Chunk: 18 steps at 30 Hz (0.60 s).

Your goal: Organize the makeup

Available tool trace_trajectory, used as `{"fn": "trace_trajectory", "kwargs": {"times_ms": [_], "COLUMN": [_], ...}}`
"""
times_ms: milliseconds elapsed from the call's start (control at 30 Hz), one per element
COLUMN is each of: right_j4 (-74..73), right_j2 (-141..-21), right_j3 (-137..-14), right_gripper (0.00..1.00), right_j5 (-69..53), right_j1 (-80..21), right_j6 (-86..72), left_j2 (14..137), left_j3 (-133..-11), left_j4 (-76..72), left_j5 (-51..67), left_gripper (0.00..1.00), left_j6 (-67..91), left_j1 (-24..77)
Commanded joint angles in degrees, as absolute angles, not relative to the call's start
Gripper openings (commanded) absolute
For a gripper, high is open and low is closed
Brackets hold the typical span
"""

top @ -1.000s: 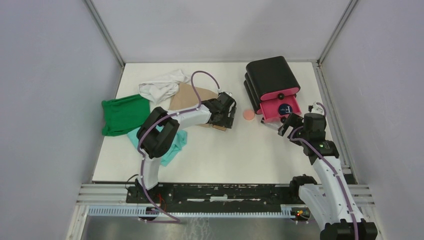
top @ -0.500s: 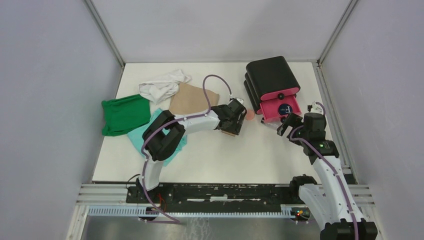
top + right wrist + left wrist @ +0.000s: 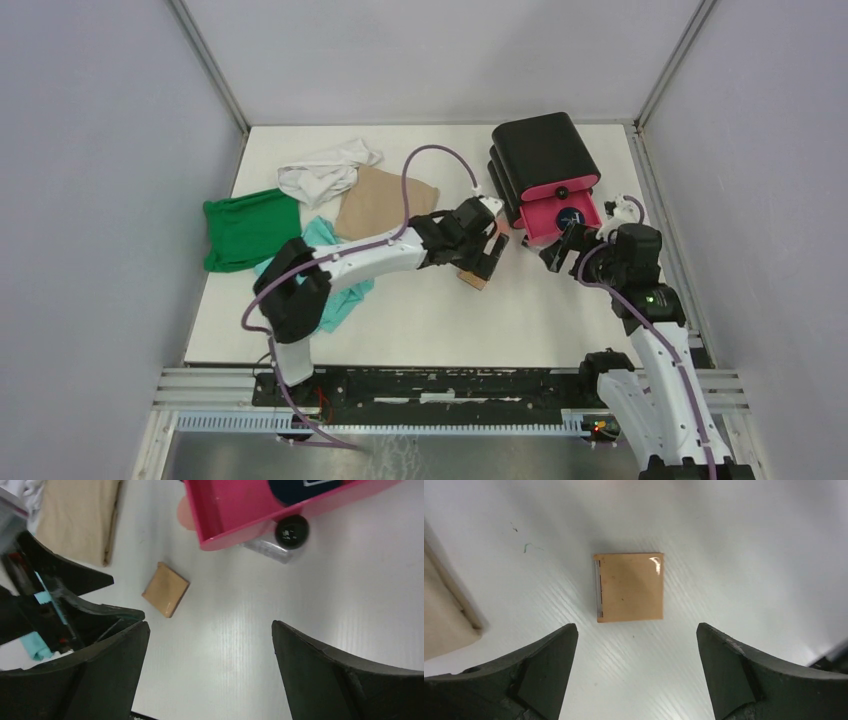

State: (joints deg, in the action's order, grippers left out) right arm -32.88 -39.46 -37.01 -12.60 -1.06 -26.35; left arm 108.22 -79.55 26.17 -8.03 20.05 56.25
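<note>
The tan makeup case lies at an angle to the left of my right gripper in the top view, so next that gripper will go left toward the case (image 3: 472,280) (image 3: 166,590), turn to line up with the case's edges and go down.
The tan square makeup case lies flat on the white table, just ahead of my open, empty left gripper (image 3: 636,630), which hovers over it; its edge shows from above (image 3: 470,279). My right gripper (image 3: 210,627) is open and empty, near the pink drawer (image 3: 235,515). The makeup case lies to its left. A clear vial (image 3: 265,547) with a black cap (image 3: 291,531) lies against the drawer's front. The salmon puff (image 3: 184,512) peeks out beside the drawer. A dark round jar (image 3: 570,216) sits in the open drawer. The egg-shaped sponge is out of view.
The black box (image 3: 545,150) with pink drawers stands at the back right. Green (image 3: 250,228), white (image 3: 322,170), tan (image 3: 385,195) and teal (image 3: 330,295) cloths lie at the left. My two grippers (image 3: 487,255) (image 3: 560,250) are close together in front of the box.
My left arm has stretched right and toward the near side, from the tan cloth toward the drawer box, the tan makeup case staying under it. My right gripper has shifted slightly left.
</note>
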Motion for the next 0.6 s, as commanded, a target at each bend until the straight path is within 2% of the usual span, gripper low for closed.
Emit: {"fn": "trace_trajectory", "kwargs": {"times_ms": [0, 100, 233, 400, 567], "right_j4": [-27.1, -24.9, -26.2, -27.4, -26.6], "right_j2": [-39.8, -40.5, -45.2, -58.4, -71.4], "right_j3": [-39.9, -40.2, -43.5, -48.6, -52.7], "right_gripper": [1.0, 1.0, 1.0, 1.0, 1.0], "right_j5": [-26.4, -29.4, -22.9, -15.1, -10.5], "right_j1": [-1.3, -4.9, -15.8, -28.4, -32.4], "right_j6": [-21.7, -20.6, -16.6, -12.9, -10.0], "left_j2": [95.5, 89.1, 80.7, 75.9, 74.6], "left_j3": [-78.8, -75.4, -69.3, -63.7, -58.7], "left_j4": [24.8, 25.4, 24.8, 24.8, 23.6], "left_j5": [-3.5, -0.1, 4.3, 1.4, 3.0], "left_gripper": [0.99, 1.0, 1.0, 0.99, 0.99], "left_j6": [18.2, 20.8, 24.8, 28.3, 30.9], "left_j1": [54.7, 49.1, 38.4, 31.1, 27.2]}}
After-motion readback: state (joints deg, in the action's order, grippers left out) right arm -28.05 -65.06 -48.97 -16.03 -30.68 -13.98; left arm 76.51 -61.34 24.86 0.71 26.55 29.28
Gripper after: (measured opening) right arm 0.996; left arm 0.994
